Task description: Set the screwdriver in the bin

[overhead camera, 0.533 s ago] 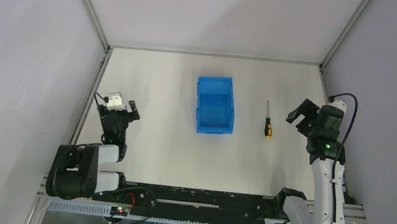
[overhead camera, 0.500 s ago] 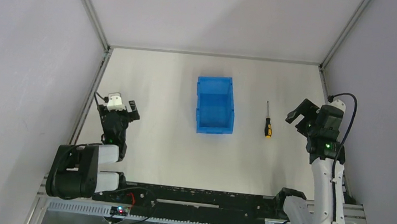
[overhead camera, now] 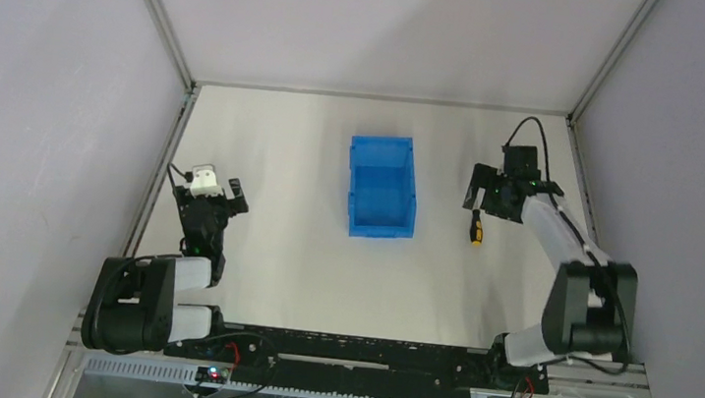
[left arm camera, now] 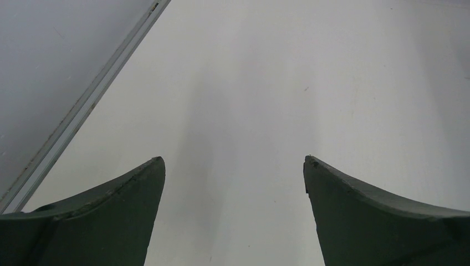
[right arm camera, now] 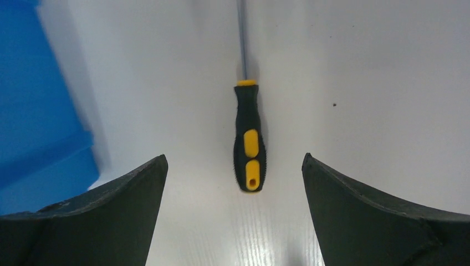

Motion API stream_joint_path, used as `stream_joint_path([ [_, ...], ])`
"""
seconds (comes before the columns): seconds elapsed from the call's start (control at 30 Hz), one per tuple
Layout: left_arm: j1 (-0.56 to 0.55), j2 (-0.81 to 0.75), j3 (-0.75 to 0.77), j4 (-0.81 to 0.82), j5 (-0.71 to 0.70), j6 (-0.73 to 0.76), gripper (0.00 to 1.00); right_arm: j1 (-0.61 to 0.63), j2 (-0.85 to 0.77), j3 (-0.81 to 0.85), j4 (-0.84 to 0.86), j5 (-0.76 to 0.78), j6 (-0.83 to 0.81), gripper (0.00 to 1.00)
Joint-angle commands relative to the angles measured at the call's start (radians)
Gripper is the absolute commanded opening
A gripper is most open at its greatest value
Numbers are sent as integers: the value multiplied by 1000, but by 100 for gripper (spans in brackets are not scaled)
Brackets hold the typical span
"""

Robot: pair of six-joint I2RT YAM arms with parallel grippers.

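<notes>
My right gripper's open fingers are already on either side of the handle below it. I should next lower my right gripper onto the middle of the screwdriver's handle [overhead camera: 476, 228] [right arm camera: 250, 139] and close it.
The screwdriver [right arm camera: 248, 141] lies flat on the white table, black-and-yellow handle toward my right gripper, thin shaft pointing away. In the top view only its handle [overhead camera: 475, 232] shows below the gripper. My right gripper [right arm camera: 234, 157] is open and empty. It hovers over the screwdriver [overhead camera: 483, 201], with the handle between and just ahead of the fingertips, touching neither. The blue bin [overhead camera: 382, 185] stands left of the screwdriver, and its wall shows in the right wrist view [right arm camera: 33, 111]. My left gripper [overhead camera: 218, 195] is open and empty over bare table [left arm camera: 233, 159] at the left.
A metal frame rail [left arm camera: 83, 105] runs along the table's left edge close to the left gripper. Grey walls enclose the table on the left, back and right. The right arm [overhead camera: 562, 236] stretches from its base toward the table's middle.
The right arm has swung inward and away from the right wall. Its gripper now hovers over the screwdriver and covers the shaft in the top view. The left arm has not moved.
</notes>
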State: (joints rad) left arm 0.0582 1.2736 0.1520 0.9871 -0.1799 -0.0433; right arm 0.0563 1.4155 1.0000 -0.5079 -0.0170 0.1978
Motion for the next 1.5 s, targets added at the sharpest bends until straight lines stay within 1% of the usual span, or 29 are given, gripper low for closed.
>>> stream_joint_path([
  [0.0, -3, -15, 40, 73, -5, 19, 100, 7, 141, 75, -13, 83, -61, 98],
  [0.23, -2, -15, 40, 72, -4, 19, 100, 10, 304, 99, -4, 58, -57, 91],
  [0.3, -3, -14, 40, 72, -5, 19, 100, 10, 331, 103, -3, 55, -52, 85],
  [0.33, -3, -13, 40, 73, -4, 19, 100, 9, 341, 104, -4, 55, -48, 80],
  [0.4, -3, -13, 41, 73, -6, 19, 100, 9, 352, 105, -2, 52, -40, 58],
  [0.47, -3, -14, 40, 72, -4, 19, 100, 8, 349, 106, -3, 50, -35, 32],
  [0.5, -2, -13, 40, 73, -5, 19, 100, 8, 344, 106, -5, 43, -35, 23],
  [0.57, -3, -14, 41, 73, -5, 19, 100, 6, 315, 106, -8, 39, -31, 11],
  [0.63, -2, -13, 40, 72, -4, 19, 100, -4, 256, 106, -11, 36, -28, 5],
  [0.7, -2, -13, 40, 73, -5, 19, 100, -26, 194, 107, -12, 27, -26, 3],
  [0.8, -2, -13, 41, 73, -4, 19, 100, -50, 119, 130, -48, -20, -42, 3],
  [0.9, -3, -14, 40, 73, -5, 19, 100, -43, 61, 176, -133, -12, -61, 4],
  [0.97, -3, -13, 40, 73, -4, 19, 100, -18, 17, 194, -158, -52, -62, 5],
  [1.1, -3, -12, 40, 73, -5, 19, 100, 75, -53, 257, -194, -101, -57, 8],
  [1.2, -3, -13, 40, 73, -5, 19, 100, 160, -60, 339, -237, -122, -26, 9],
  [1.33, -3, -13, 40, 73, -5, 19, 100, 279, -18, 443, -270, -131, -1, 9],
  [1.47, -3, -14, 40, 73, -5, 19, 100, 413, 66, 559, -287, -125, 0, 10],
])
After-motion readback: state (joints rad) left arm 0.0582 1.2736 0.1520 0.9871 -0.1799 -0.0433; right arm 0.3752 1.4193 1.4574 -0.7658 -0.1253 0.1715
